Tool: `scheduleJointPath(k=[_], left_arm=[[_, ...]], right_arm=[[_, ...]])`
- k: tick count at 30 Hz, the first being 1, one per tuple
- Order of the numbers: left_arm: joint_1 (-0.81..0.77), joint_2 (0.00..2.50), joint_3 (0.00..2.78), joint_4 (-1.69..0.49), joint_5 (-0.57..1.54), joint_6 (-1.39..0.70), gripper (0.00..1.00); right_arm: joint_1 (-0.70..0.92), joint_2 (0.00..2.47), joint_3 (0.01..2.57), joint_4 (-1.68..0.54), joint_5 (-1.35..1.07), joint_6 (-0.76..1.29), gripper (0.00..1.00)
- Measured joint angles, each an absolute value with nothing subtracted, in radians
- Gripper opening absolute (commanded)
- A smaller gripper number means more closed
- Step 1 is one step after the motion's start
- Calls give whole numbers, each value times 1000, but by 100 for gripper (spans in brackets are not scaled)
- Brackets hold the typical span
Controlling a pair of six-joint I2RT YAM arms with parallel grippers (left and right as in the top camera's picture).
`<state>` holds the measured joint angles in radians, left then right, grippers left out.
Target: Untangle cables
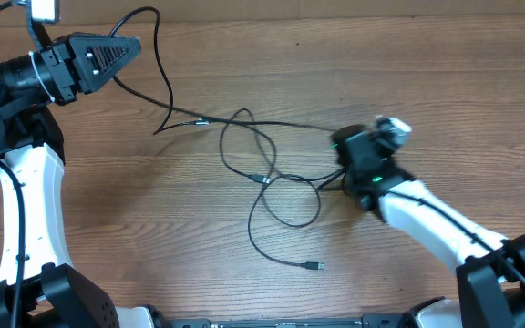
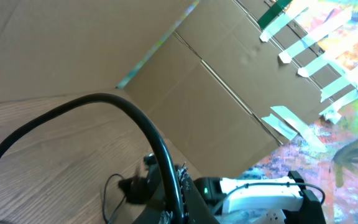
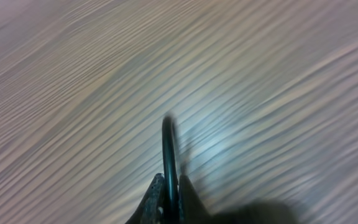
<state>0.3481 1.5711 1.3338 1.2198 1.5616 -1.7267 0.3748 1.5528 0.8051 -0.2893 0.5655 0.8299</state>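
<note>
My left gripper is above the bare tabletop clear of the loops, so next it needs to move farther from the loops and down to release the third black cable.
Thin black cables [image 1: 272,173] lie in loose crossing loops at mid-table, with a silver-tipped plug [image 1: 199,120] and a free plug end [image 1: 314,265]. My left gripper [image 1: 133,46] is raised at the upper left, shut on one cable [image 1: 158,64] that arcs up and drops to the table. In the left wrist view that cable [image 2: 92,102] curves away from the left gripper [image 2: 178,198]. My right gripper [image 1: 340,148] is low at the loops' right side, shut on a cable. In the right wrist view the cable [image 3: 167,140] is pinched in the right gripper [image 3: 169,190].
Brown cardboard walls [image 2: 185,81] stand beyond the far table edge. The right arm's white link [image 1: 427,214] slants across the lower right. The left arm's white link [image 1: 30,210] stands along the left side. The wooden table [image 1: 108,182] is bare left of the loops.
</note>
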Motion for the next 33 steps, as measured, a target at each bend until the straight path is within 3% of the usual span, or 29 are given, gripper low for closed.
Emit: scheduleJointPath(k=[6,8,10,11,12,15,28,33], left_arm=[[370,1571,1334,1219,1562,-1727,4],[394,1571,1334,1219,1561,-1726,4],[432,1571,1334,1219,1561,-1726,4],[456,1571,1334,1219,1561,-1726,4],[473,1571,1334,1219,1561,-1726,4],[525,1571,1334,1219,1562,-1726,4],[543,1571,1334,1179,1534,-1694,4],[499,1570,1337,760,1374,-1545,4]], right_arm=[[186,1553,805,-300,477,767,4],[154,1553,805,-301,435,743,11],[141,1553,805,-302,413,723,37],[138,1553,805,-304,399,714,60],[138,1553,805,-308,392,710,73],[138,1553,805,-329,358,700,100],[138,1428,830,-494,172,684,100],[138,1276,838,-546,71,685,100]])
